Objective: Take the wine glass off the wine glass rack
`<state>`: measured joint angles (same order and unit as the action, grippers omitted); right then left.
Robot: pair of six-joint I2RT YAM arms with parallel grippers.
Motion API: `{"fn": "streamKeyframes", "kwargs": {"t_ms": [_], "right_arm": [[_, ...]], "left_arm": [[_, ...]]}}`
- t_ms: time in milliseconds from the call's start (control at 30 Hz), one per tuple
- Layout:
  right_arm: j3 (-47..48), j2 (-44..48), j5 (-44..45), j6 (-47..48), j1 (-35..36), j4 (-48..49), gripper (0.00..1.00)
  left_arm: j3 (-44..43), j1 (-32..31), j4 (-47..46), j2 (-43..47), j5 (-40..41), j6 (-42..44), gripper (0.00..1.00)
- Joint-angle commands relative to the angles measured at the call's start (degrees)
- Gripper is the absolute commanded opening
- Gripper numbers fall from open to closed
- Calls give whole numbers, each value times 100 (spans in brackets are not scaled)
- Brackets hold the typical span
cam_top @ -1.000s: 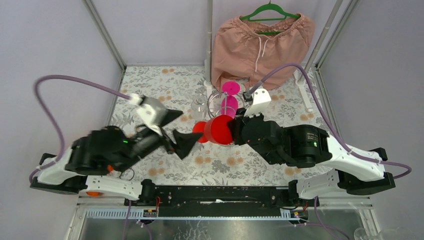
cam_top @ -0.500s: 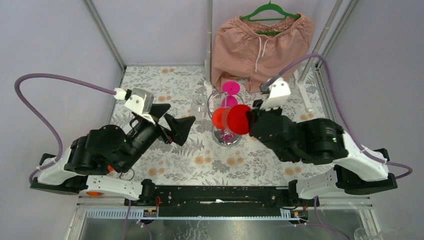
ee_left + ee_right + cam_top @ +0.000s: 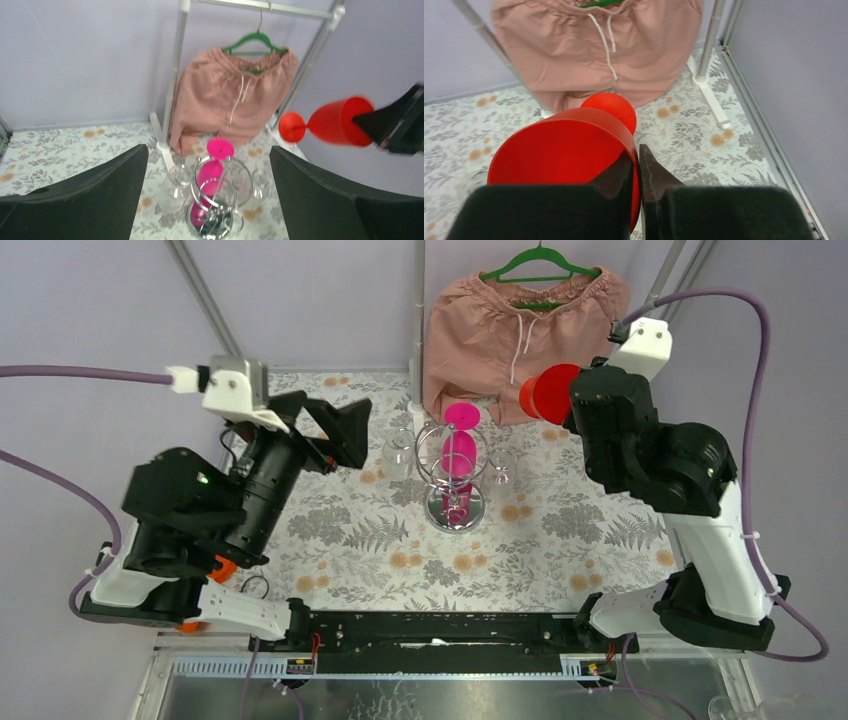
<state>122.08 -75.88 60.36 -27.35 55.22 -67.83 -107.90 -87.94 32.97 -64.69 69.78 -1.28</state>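
Observation:
The red glass point(image 3: 545, 393) lies sideways, so my right gripper should next move down over the empty tablecloth beside the rack, with its fingers tilting downward, to let go of the glass foot-down.
A red wine glass point(image 3: 545, 393) hangs in the air at the back right, lying sideways with its foot pointing left, well apart from the rack. My right gripper point(image 3: 637, 156) is shut on its bowl wall point(image 3: 564, 150), one finger inside and one outside. The chrome wine glass rack point(image 3: 455, 508) stands mid-table with a pink wine glass point(image 3: 459, 450) hanging upside down on it and clear glasses point(image 3: 177, 177) at its sides. My left gripper point(image 3: 209, 160) is wide open and empty, raised left of the rack point(image 3: 220, 200), facing it. In the left wrist view the red glass point(image 3: 340, 121) shows at right.
Pink shorts point(image 3: 520, 320) hang on a green hanger point(image 3: 540, 260) from a clothes rail at the back, just behind the red glass. The rail's white posts point(image 3: 416, 370) stand on the floral tablecloth point(image 3: 560, 530). Grey walls close in the left, right and back.
My right arm has lifted the red glass up and away from the rack to the back right. My left arm has risen and drawn back left, jaws still open.

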Motion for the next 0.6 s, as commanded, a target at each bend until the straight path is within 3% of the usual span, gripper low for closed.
{"fn": "streamKeyframes", "kwargs": {"t_ms": [0, 67, 133, 200, 367, 567], "right_arm": [[135, -321, -575, 467, -740, 211, 0], [41, -392, -953, 556, -1099, 360, 0], [-90, -446, -1370, 663, -1507, 532, 0], [-167, -496, -1640, 765, -1929, 637, 0], [-390, -618, -2317, 1018, -2916, 852, 0], [-1013, -830, -3639, 1169, -4255, 1315, 0]], "left_arm": [[-833, 277, -806, -766, 270, 1233, 99], [-1643, 907, -30, -1422, -367, 924, 99], [-2960, 2060, 1246, -2179, -1744, 66, 99], [-3442, 3096, 1754, -2709, -2766, -457, 99], [-2939, 5421, 1882, -3189, -5327, -1480, 99], [-2225, 7071, 1768, -3320, -6609, -1843, 98]]}}
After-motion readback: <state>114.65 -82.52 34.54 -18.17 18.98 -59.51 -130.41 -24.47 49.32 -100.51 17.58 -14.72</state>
